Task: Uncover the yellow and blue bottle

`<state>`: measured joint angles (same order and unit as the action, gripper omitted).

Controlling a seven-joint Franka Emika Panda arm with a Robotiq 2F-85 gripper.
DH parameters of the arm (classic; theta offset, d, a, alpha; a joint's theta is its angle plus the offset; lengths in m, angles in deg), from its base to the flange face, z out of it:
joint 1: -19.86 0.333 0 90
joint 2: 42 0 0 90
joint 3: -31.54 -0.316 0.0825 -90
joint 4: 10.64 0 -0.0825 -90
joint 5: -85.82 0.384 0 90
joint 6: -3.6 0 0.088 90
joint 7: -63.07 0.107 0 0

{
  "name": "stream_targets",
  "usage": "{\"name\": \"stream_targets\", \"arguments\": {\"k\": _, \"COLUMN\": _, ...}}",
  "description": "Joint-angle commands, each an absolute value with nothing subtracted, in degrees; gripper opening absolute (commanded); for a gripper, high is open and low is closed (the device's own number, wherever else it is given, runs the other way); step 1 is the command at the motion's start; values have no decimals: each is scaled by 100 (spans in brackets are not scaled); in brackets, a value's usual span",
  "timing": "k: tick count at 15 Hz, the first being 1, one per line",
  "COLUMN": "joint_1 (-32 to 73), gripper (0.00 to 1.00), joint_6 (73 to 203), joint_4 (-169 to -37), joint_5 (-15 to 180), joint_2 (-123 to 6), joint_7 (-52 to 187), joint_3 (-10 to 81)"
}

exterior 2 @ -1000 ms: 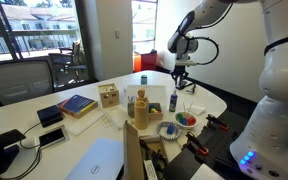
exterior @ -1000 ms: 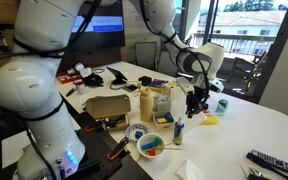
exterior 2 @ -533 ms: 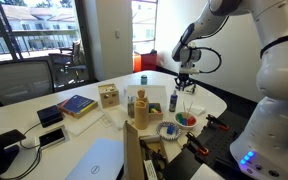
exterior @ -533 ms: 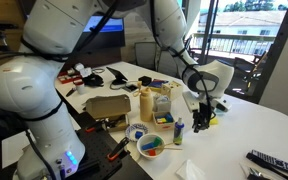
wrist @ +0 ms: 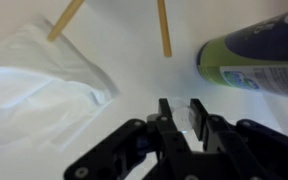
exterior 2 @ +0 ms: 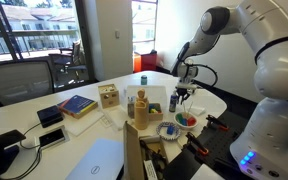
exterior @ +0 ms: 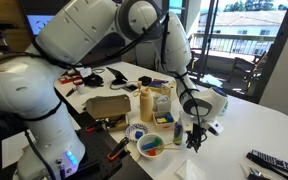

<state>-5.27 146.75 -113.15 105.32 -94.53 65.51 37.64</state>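
The bottle is uncovered, so my gripper should next lower the clear cover toward the table (exterior: 192, 149) (wrist: 178, 108) between the white sheet and the bottle, then release it.
The yellow and blue bottle (exterior: 179, 128) stands upright on the white table and also shows in the other exterior view (exterior 2: 174, 101). In the wrist view it fills the top right corner (wrist: 252, 58), with a yellow-green body and a dark blue part. My gripper (exterior: 194, 137) hangs low over the table just beside the bottle, as the other exterior view (exterior 2: 181, 97) also shows. In the wrist view the gripper (wrist: 180, 112) has its fingers close together on a small clear cover (wrist: 180, 118). Nothing covers the bottle.
A crumpled white sheet (wrist: 39, 90) and two wooden sticks (wrist: 164, 30) lie near the gripper. A white bowl of coloured blocks (exterior: 136, 130), a tan-yellow bottle (exterior: 146, 102), a cardboard box (exterior: 106, 106), a green can (exterior: 222, 103) and a remote (exterior: 274, 162) stand around.
The arm has swung down and toward the table's front. The gripper has dropped from above the table to just beside the bottle.
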Motion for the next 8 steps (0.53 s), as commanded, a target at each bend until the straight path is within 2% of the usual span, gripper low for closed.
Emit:
{"name": "stream_targets", "arguments": {"k": 1, "joint_1": -574, "gripper": 6, "joint_6": 14696, "joint_4": -11005, "joint_5": 10591, "joint_2": -9778, "joint_7": 6570, "joint_3": 3746}}
{"name": "stream_targets", "arguments": {"k": 4, "joint_1": -582, "gripper": 6, "joint_6": 14788, "joint_4": -10976, "joint_5": 10608, "joint_2": -9837, "joint_7": 6598, "joint_3": 3762}}
{"name": "stream_targets", "arguments": {"k": 5, "joint_1": -570, "gripper": 14, "joint_6": 14820, "joint_4": -10972, "joint_5": 10603, "joint_2": -9848, "joint_7": 6626, "joint_3": 3778}}
{"name": "stream_targets", "arguments": {"k": 6, "joint_1": -568, "gripper": 51, "joint_6": 14835, "joint_4": -10971, "joint_5": 10601, "joint_2": -9848, "joint_7": 6638, "joint_3": 3786}}
{"name": "stream_targets", "arguments": {"k": 7, "joint_1": -575, "gripper": 51, "joint_6": 14833, "joint_4": -10963, "joint_5": 10599, "joint_2": -9851, "joint_7": 6635, "joint_3": 3789}}
{"name": "stream_targets", "arguments": {"k": 8, "joint_1": -595, "gripper": 57, "joint_6": 14818, "joint_4": -10966, "joint_5": 10606, "joint_2": -9839, "joint_7": 6616, "joint_3": 3777}}
